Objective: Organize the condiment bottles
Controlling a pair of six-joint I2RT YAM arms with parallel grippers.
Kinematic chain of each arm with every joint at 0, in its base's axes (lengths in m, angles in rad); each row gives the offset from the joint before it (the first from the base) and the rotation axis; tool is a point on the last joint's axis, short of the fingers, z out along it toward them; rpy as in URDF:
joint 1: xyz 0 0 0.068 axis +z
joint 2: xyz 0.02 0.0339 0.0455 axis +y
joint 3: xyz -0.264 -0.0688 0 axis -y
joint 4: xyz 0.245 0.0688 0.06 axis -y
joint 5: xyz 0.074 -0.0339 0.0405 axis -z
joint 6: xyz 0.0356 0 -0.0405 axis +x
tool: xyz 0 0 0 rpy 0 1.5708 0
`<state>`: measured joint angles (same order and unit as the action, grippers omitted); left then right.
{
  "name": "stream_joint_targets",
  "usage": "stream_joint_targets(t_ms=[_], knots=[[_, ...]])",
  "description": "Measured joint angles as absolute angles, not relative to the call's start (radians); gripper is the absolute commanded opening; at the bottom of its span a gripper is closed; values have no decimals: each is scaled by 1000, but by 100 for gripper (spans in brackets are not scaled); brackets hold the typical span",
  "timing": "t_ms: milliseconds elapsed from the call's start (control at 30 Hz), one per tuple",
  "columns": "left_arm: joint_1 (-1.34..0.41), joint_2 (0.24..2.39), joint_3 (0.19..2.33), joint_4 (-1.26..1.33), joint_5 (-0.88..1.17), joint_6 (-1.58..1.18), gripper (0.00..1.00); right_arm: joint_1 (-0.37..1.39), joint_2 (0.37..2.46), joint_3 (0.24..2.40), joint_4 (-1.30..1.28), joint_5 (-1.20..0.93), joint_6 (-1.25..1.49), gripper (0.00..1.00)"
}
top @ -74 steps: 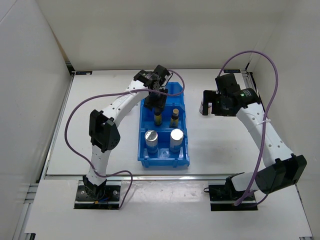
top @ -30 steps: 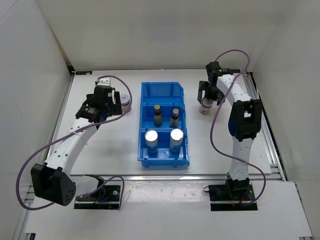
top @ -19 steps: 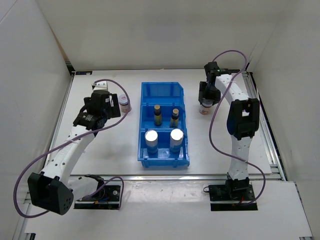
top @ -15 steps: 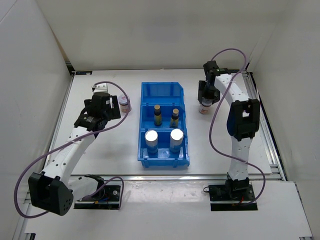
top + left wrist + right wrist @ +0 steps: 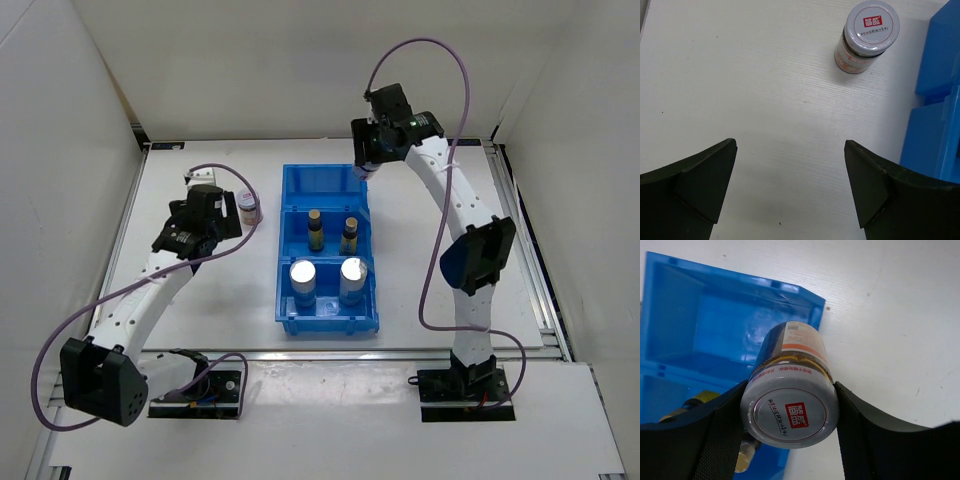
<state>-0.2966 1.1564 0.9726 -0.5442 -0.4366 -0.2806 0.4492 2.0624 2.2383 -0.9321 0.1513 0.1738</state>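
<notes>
I should next move my right gripper to the left in the top view, lower the jar with the red mark into the bin's far section, which is empty, and let go of the jar.
My right gripper (image 5: 367,160) is shut on a squat white-lidded jar (image 5: 790,405) with a red mark and holds it in the air over the far right corner of the blue bin (image 5: 328,185). The bin's far compartment (image 5: 705,315) lies below it, with nothing in it. A second white-lidded jar (image 5: 247,207) (image 5: 867,35) stands upright on the table left of the bin. My left gripper (image 5: 222,218) (image 5: 790,145) hangs open just short of that jar, nothing between its fingers. Two dark brown bottles (image 5: 315,228) (image 5: 349,233) stand in the middle compartment. Two silver-topped cylinders (image 5: 302,275) (image 5: 352,272) stand in the near one.
White walls close the table in at the back and sides. The bin's blue wall (image 5: 940,100) runs along the right of the left wrist view. A metal rail (image 5: 300,350) edges the table's near side.
My right gripper closed on the jar at the table's right side, lifted it and carried it left, over the bin's far right corner. The left arm has swung from over the bin out to its left.
</notes>
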Motion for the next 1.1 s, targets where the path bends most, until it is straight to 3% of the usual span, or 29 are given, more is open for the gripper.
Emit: stream_joint_targets(t_ms=[500, 567, 667, 833, 900, 1100], knots=[[-295, 1290, 1011, -555, -450, -332, 99, 474, 2394, 2275, -862, 70, 125, 3], [-295, 1289, 1011, -550, -450, -344, 99, 474, 2394, 2275, -841, 69, 122, 16], [-295, 1301, 1016, -545, -449, -353, 99, 474, 2397, 2275, -830, 63, 122, 50], [-295, 1409, 1100, -545, -448, -340, 99, 474, 2397, 2275, -831, 61, 124, 80], [-295, 1448, 1145, -546, -447, -332, 99, 475, 2394, 2278, -829, 69, 128, 98], [-281, 1558, 1345, -541, -373, -284, 99, 475, 2289, 2284, -843, 133, 115, 100]])
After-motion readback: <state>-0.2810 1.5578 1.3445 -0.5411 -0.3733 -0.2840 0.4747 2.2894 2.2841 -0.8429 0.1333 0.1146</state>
